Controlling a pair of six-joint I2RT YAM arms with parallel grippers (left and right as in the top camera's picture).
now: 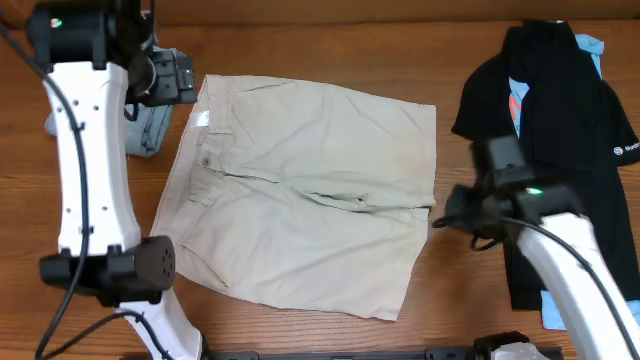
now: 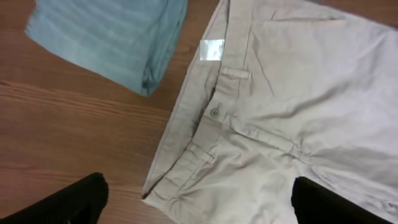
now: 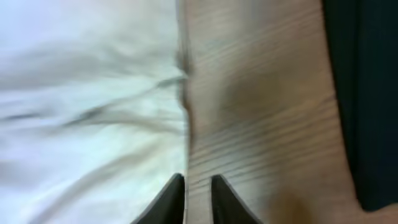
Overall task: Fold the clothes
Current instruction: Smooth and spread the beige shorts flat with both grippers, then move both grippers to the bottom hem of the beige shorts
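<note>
My left gripper moves back and down next, turning its open fingers onto the uncovered near waistband corner.
The beige khaki shorts [image 1: 310,190] lie spread flat in the middle of the table, waistband to the left. My left gripper [image 1: 190,82] hovers over the waistband's middle, near the button. In the left wrist view its fingers [image 2: 199,205] stand wide apart, open and empty, above the waistband, button and fly [image 2: 214,113]. My right gripper [image 1: 442,218] is at the right hem of the shorts. In the right wrist view its fingers [image 3: 198,186] are nearly together with a thin gap, holding nothing, right at the edge of the shorts [image 3: 81,93].
A folded light-blue denim piece [image 1: 150,125] lies left of the shorts, also in the left wrist view [image 2: 106,37]. A black T-shirt [image 1: 560,110] over a light-blue garment lies at the right, and its edge shows in the right wrist view [image 3: 367,93].
</note>
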